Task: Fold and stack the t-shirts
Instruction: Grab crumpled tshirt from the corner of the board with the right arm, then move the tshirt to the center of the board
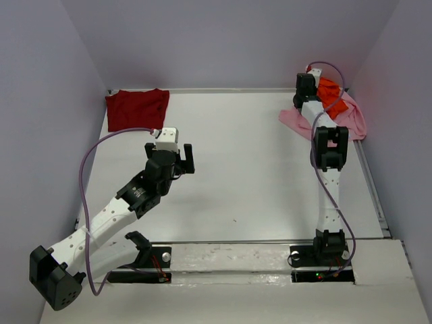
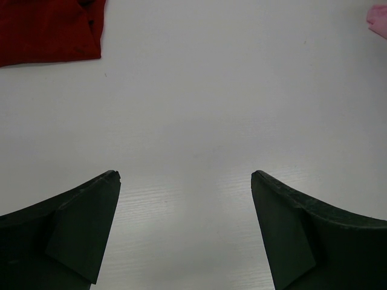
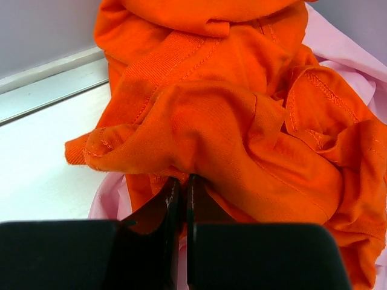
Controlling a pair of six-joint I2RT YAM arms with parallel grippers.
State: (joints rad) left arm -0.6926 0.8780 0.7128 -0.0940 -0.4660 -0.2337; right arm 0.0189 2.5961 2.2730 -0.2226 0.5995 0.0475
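Note:
The crumpled orange t-shirt should go back next, to the left in the top view. My right gripper will pull it onto the bare area in the middle of the table (image 1: 262,173) and let it go.
The orange t-shirt (image 1: 332,96) lies crumpled on the pink t-shirt (image 1: 351,120) at the table's far right corner. My right gripper (image 1: 306,86) is shut on a fold of the orange t-shirt (image 3: 230,127), its jaws nearly together with cloth pinched between them (image 3: 181,181); pink cloth (image 3: 357,66) shows beneath. The maroon t-shirt (image 1: 136,108) lies folded flat at the far left corner, and also shows in the left wrist view (image 2: 48,30). My left gripper (image 1: 181,159) is open and empty over bare table (image 2: 184,181), well short of the maroon shirt.
A white table (image 1: 243,169) is walled by pale panels on the left, back and right. A raised rail (image 1: 378,196) runs along the right edge. A pink corner (image 2: 378,21) shows at the left wrist view's top right.

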